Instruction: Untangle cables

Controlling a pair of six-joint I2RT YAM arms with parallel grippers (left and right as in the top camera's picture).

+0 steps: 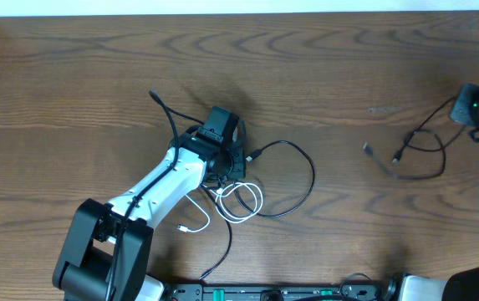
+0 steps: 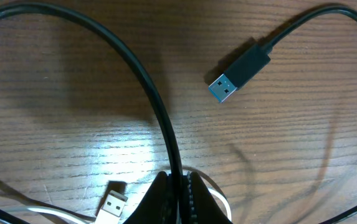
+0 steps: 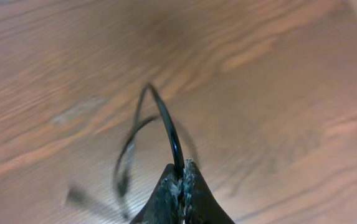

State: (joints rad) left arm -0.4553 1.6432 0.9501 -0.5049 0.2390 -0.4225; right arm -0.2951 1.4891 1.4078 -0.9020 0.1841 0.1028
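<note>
The second black cable is already clear of the white coil. My right gripper should next pull it farther to the right in the overhead view and let it go.
My left gripper (image 1: 229, 167) (image 2: 179, 190) is shut on a thin black cable (image 2: 147, 87) near the table's middle. That cable loops out to the right (image 1: 308, 171) and ends in a black USB plug with a blue insert (image 2: 237, 71) (image 1: 254, 155) lying on the wood. A short white cable (image 1: 243, 201) is coiled just below the gripper, and its white USB plug (image 2: 113, 202) lies left of the jaws. My right gripper (image 1: 473, 109) (image 3: 181, 177) is shut on a second black cable (image 3: 169, 127) at the far right. The rest of this cable (image 1: 415, 155) trails on the table.
The wooden table (image 1: 348, 58) fills the view. A thick black arm wire (image 1: 165, 113) sticks up left of the left wrist. The white cable's small far end (image 1: 185, 227) lies near the left arm's base (image 1: 105, 251). The table's front edge is close below.
</note>
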